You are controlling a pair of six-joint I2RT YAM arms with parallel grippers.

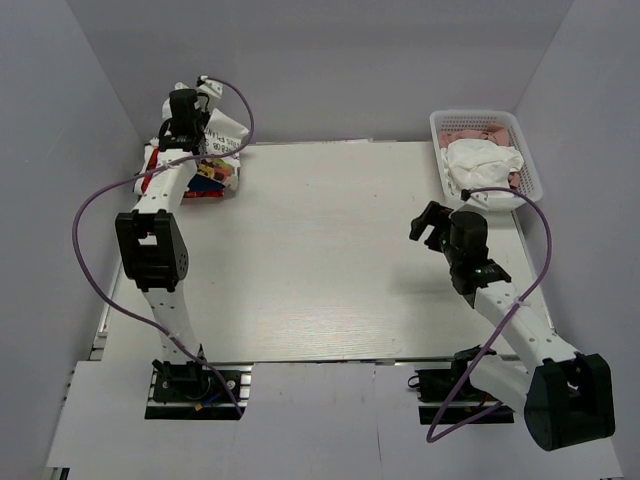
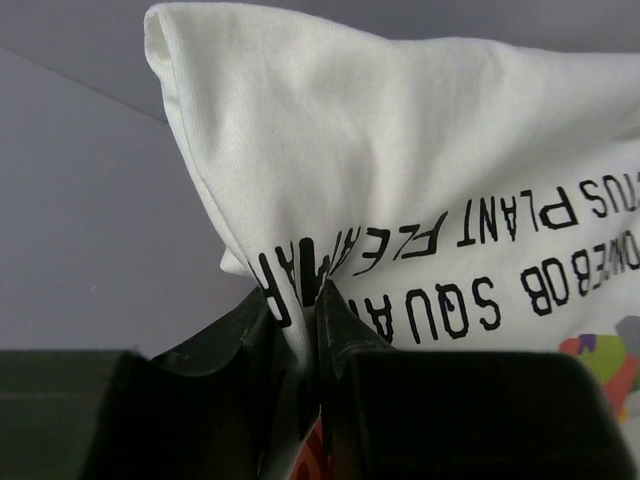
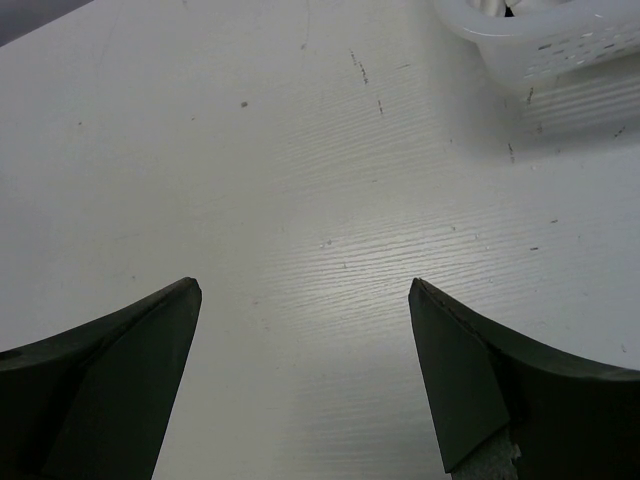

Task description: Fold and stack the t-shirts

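I should next move my left gripper to the left in the top view, over the wall-side end of the red cloth, and let go of the fold of the white t-shirt, because the t-shirt hangs bunched.
A white t-shirt with black lettering and a colourful print hangs bunched at the table's far left corner. My left gripper is shut on a fold of it. In the left wrist view the lettered cloth rises from between the black fingers, and my left gripper pinches it. A strip of red shows low between the jaws. Beneath the white shirt, red and blue cloth lies on the table. My right gripper hovers open over bare table at the right; nothing lies between its fingertips.
A white plastic basket stands at the far right corner with white and pink cloth inside. Its rim shows at the top of the right wrist view. Grey walls enclose the table on three sides.
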